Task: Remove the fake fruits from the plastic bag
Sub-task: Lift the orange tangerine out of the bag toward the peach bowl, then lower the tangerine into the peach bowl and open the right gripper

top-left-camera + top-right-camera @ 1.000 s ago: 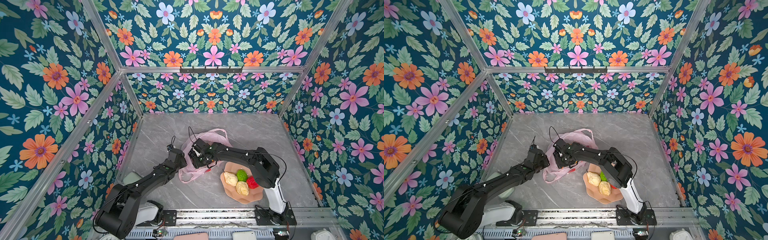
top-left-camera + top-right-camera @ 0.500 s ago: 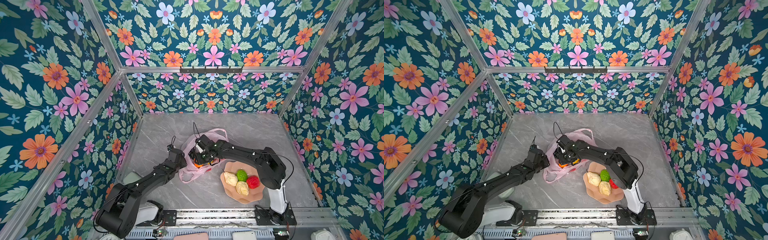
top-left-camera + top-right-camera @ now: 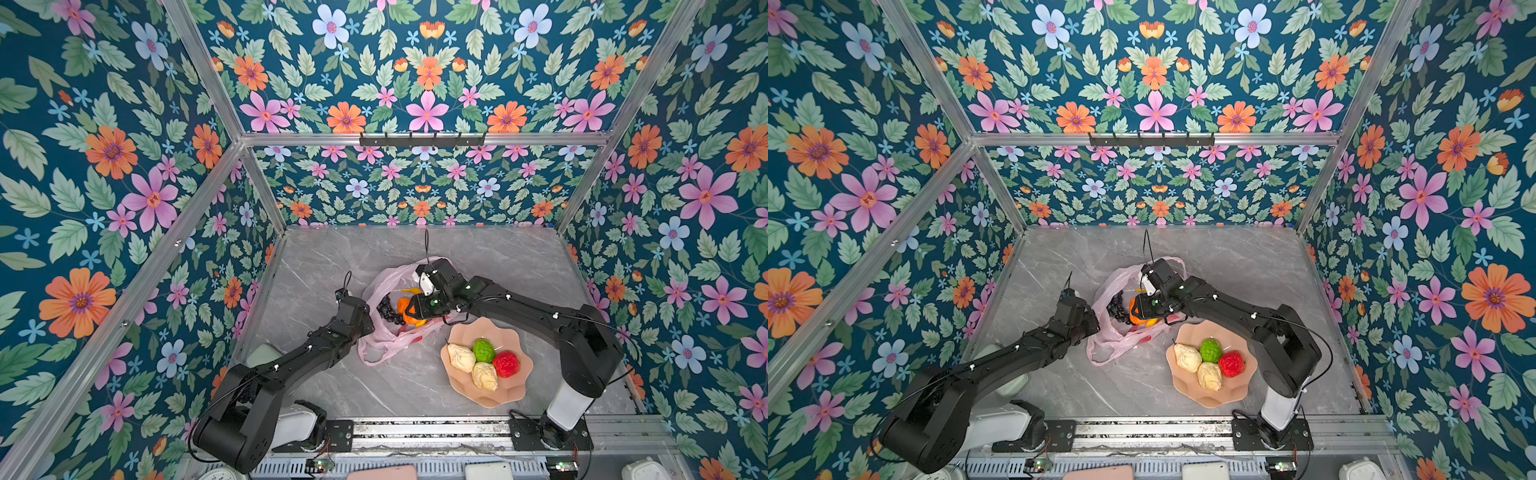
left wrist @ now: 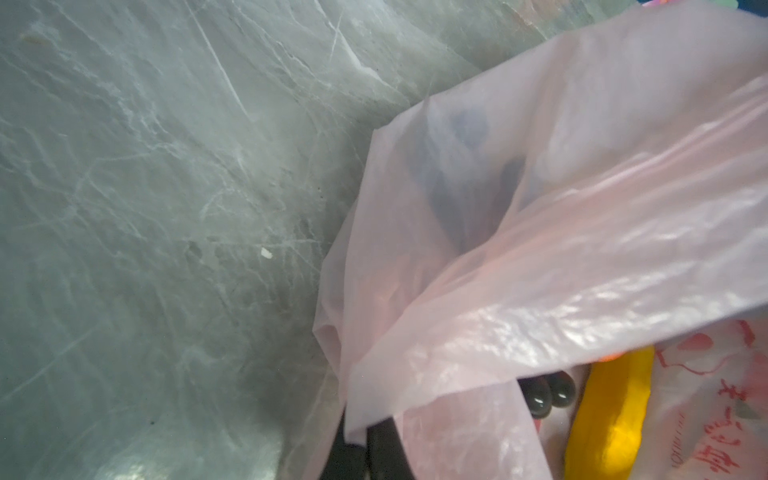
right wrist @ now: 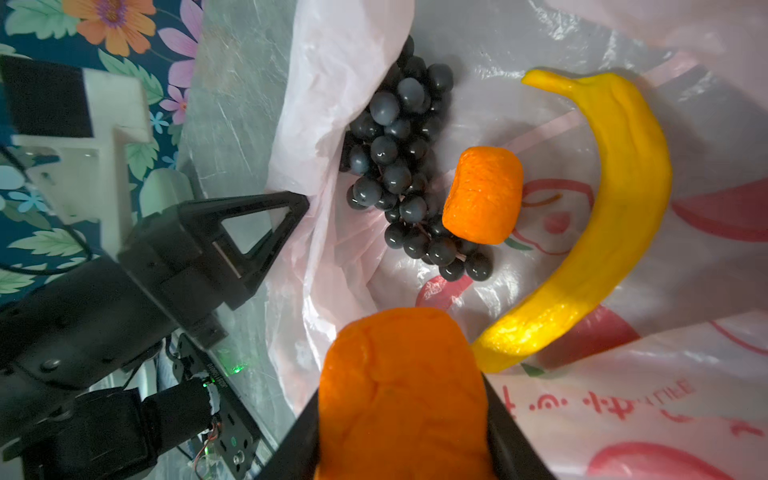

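My right gripper rises from the bag (image 3: pixel 380 347) next, moves over the plate's far side beyond the green fruit, lowers and releases the orange, since that spot is bare.
The pink plastic bag (image 3: pixel 380 347) lies open in the middle of the table. My left gripper (image 3: pixel 371 328) is shut on the bag's left edge, and film drapes over its fingers (image 4: pixel 361 453). Inside the bag's mouth, my right gripper (image 5: pixel 403 415) is shut on an orange (image 5: pixel 399 361), held well above the bag's floor. In the bag lie a second orange (image 5: pixel 484 195), a dark grape bunch (image 5: pixel 399 166) and a yellow banana (image 5: pixel 615 216). Both top views show the grapes (image 3: pixel 1116 307) and the held orange (image 3: pixel 410 318).
A peach scalloped plate (image 3: pixel 515 395) at the front right holds two cream lumps (image 3: pixel 461 357), a green fruit (image 3: pixel 484 350) and a red fruit (image 3: pixel 505 363). Floral walls enclose the grey marble table (image 3: pixel 498 266). A metal rail (image 3: pixel 415 428) runs along the front.
My right gripper has narrowed onto an orange inside the bag and drawn slightly right with it, uncovering the fruits. The left arm has not moved and still holds the bag's edge.
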`<state>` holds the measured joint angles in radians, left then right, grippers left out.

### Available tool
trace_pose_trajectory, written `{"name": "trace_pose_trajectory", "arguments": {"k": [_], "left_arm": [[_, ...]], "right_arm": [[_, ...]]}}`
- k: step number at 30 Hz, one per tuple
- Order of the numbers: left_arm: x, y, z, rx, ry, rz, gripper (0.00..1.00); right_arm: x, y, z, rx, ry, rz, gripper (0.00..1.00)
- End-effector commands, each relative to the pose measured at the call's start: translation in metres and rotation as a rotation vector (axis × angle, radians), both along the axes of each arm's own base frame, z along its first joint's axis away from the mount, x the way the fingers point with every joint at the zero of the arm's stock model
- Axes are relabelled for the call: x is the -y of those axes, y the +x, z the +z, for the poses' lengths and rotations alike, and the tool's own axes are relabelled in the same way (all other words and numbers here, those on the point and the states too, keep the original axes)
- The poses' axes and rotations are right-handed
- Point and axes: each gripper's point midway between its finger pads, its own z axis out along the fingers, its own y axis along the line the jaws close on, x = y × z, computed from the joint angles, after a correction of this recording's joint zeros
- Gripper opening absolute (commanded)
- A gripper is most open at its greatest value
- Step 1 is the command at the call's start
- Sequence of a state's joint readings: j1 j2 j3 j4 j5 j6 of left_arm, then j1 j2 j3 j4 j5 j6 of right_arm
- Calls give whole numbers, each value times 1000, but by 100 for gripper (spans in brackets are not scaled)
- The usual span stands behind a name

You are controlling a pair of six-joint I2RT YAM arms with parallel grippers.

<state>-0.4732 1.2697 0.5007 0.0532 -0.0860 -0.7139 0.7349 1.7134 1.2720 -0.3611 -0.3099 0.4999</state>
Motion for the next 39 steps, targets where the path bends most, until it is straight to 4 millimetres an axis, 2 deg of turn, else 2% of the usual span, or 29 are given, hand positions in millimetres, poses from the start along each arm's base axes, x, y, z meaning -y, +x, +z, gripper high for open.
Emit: {"name": "trace_pose_trajectory", "arguments": {"k": [1, 2, 5, 10, 17, 22, 25, 39], "left_arm": [[1, 3, 3, 19, -6, 1, 0], [1, 3, 2, 19, -6, 0, 0], [1, 3, 2, 21, -3, -2, 0], [1, 3, 3, 28, -6, -4, 0], [4, 4, 3, 33, -20, -12, 0], [6, 5, 3, 31, -23, -19, 0], [7, 6, 3, 31, -23, -22, 0], [9, 7, 1, 24, -32, -22, 0]], "right_arm": [[5, 2, 11, -9, 73, -33, 37], [11, 1, 23, 7, 96, -48, 37], [31, 0, 25, 2, 110, -96, 37], [74, -2, 25, -10, 130, -198, 36], [148, -4, 14, -65, 172, -425, 36], [186, -5, 1, -82, 216, -575, 36], [197, -7, -4, -85, 237, -608, 36], [218, -36, -28, -93, 192, -621, 37]]}}
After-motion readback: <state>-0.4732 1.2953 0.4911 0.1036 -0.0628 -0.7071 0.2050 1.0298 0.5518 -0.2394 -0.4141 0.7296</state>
